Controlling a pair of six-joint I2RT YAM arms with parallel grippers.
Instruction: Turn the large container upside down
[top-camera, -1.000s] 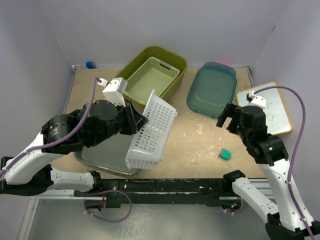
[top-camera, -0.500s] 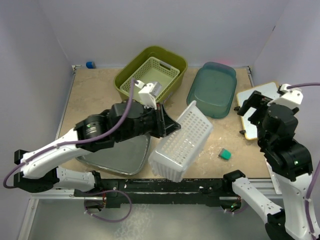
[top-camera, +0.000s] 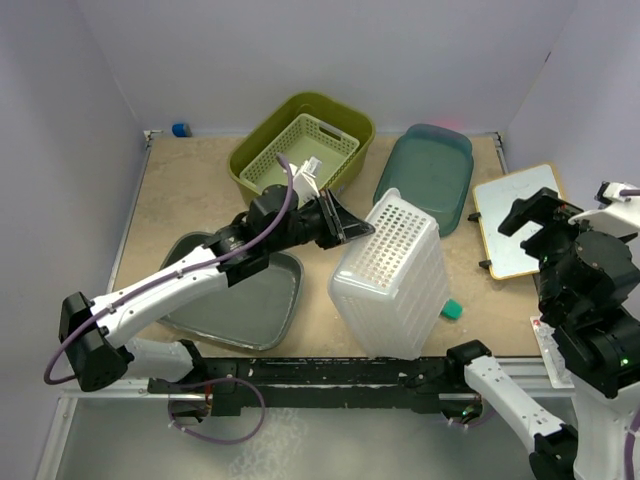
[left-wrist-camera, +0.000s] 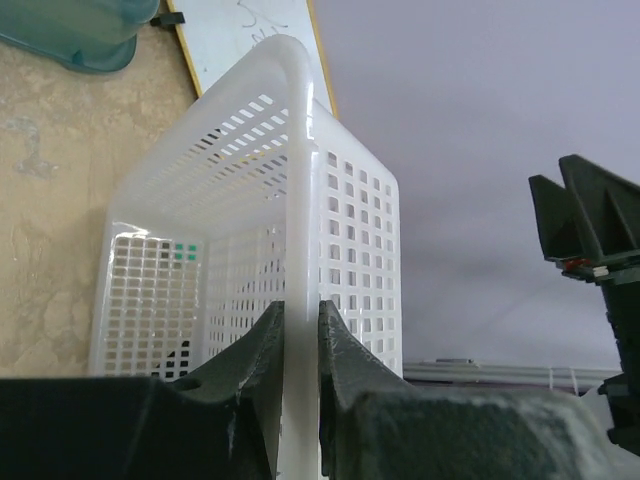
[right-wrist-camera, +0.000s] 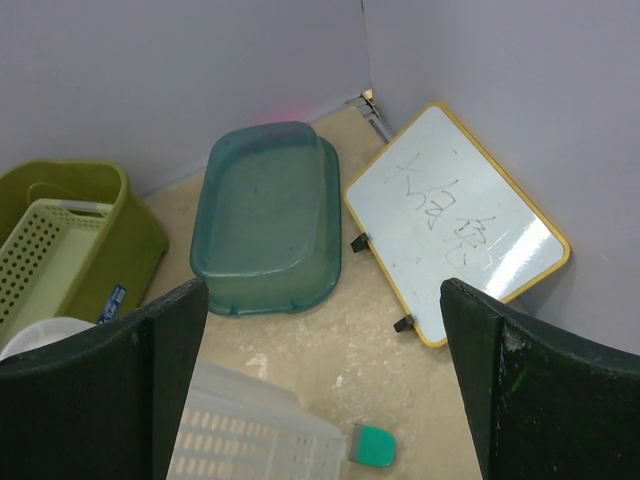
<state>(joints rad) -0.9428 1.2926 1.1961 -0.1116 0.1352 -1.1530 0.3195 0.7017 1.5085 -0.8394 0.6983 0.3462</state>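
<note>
My left gripper holds the basket's rim and will next lower to the left in the top view, over bare tabletop, and release it, because the basket's opening faces sideways.
The large container is a white perforated basket (top-camera: 395, 275). It stands right of centre with a holed side wall facing up and tilted toward the back. My left gripper (top-camera: 355, 228) is shut on the basket's rim at its upper left. The left wrist view shows both fingers (left-wrist-camera: 262, 345) pinching the white rim (left-wrist-camera: 298, 200). I cannot tell whether the lower rim rests on the table. My right gripper (top-camera: 538, 213) is open and empty, raised high at the right. A corner of the basket (right-wrist-camera: 250, 430) shows below it.
A small green block (top-camera: 451, 310) lies just right of the basket. A teal tub (top-camera: 425, 180) and a whiteboard (top-camera: 520, 220) are at the back right. An olive tub (top-camera: 262, 140) holding a cream basket (top-camera: 305, 150) is at the back. A grey tray (top-camera: 235, 305) lies at the front left.
My left arm has swung the basket to the right and lowered it. My right arm has pulled back to the right and risen.
</note>
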